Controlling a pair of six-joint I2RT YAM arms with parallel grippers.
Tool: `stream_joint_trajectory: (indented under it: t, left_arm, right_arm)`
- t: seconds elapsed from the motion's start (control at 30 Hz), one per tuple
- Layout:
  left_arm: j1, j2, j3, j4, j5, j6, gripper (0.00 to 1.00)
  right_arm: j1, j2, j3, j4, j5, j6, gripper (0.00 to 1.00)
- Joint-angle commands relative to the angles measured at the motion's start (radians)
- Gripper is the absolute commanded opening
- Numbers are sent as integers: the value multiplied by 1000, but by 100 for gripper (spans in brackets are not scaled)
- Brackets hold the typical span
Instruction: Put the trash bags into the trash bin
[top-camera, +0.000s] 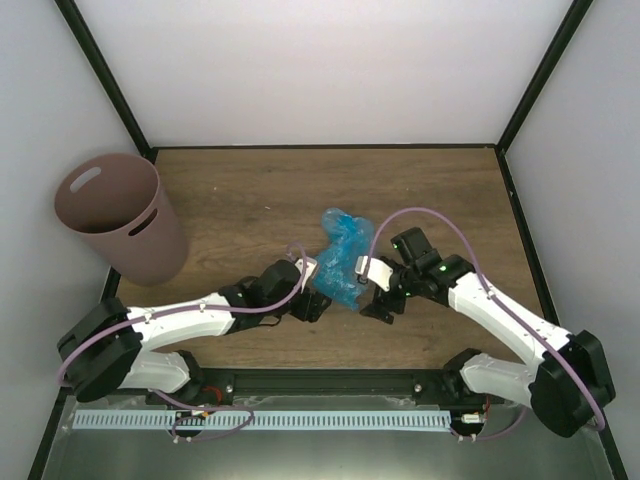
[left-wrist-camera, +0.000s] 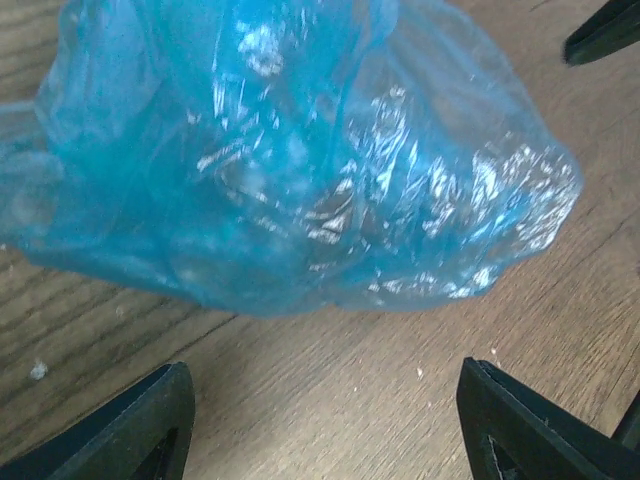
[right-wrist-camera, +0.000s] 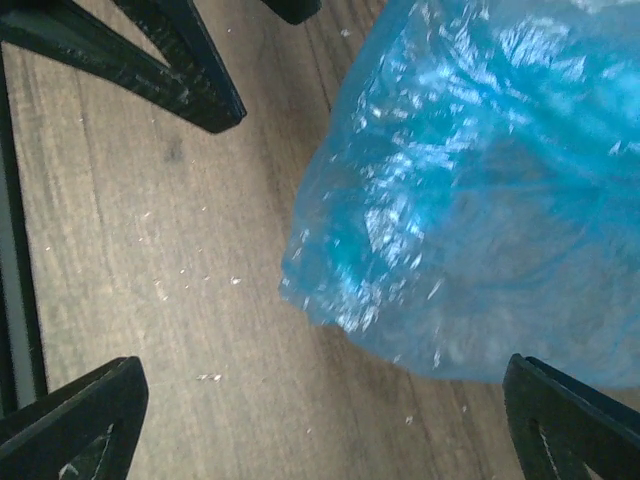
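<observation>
The trash bag's near corner (top-camera: 348, 298) (right-wrist-camera: 372, 302) is still just ahead of my right gripper's open fingers, so my right gripper will move down and outward onto it next.
The crumpled light-blue trash bag (top-camera: 342, 255) lies on the wooden table between both grippers. In the left wrist view the bag (left-wrist-camera: 300, 150) fills the upper frame, just ahead of my open left gripper (left-wrist-camera: 325, 425), not between its fingers. In the right wrist view the bag (right-wrist-camera: 480, 190) lies at the upper right, its edge close to the right finger (right-wrist-camera: 570, 420) of my open right gripper (right-wrist-camera: 320, 420). In the top view the left gripper (top-camera: 312, 300) is at the bag's lower left and the right gripper (top-camera: 385, 300) at its lower right. The mauve trash bin (top-camera: 125, 215) stands upright at far left.
The left gripper's black fingers (right-wrist-camera: 180, 60) show at the top left of the right wrist view, close by. Black frame posts and white walls bound the table (top-camera: 250, 190). A metal rail (top-camera: 260, 420) runs along the near edge.
</observation>
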Motion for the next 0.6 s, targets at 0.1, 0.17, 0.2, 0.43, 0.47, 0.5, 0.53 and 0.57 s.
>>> stream_joint_trajectory:
  t: [0.1, 0.17, 0.2, 0.43, 0.47, 0.5, 0.53, 0.57]
  left_arm:
    - [-7, -8, 17, 101, -40, -19, 73]
    - [-7, -33, 13, 91, -59, -25, 73]
    - [-7, -52, 10, 82, -71, -28, 73]
    - [-2, -339, 28, -107, -309, -16, 75]
    - [-3, -396, 36, -148, -375, -21, 76]
    - [-1, -435, 42, -174, -427, -29, 76]
    - [-1, -468, 43, -190, -458, -33, 77]
    - [0, -494, 40, -192, -474, -30, 78]
  right_arm:
    - [52, 102, 10, 201, 63, 6, 82]
    - [56, 170, 43, 204, 57, 5, 58]
    - [57, 198, 69, 198, 53, 7, 43]
    - [7, 231, 511, -3, -84, 11, 1]
    - [-38, 236, 609, -24, -195, 35, 1]
    - [-104, 241, 683, -25, -303, 69, 1]
    - [-183, 241, 742, 5, -425, 125, 1]
    - [-265, 243, 745, 61, -513, 186, 1]
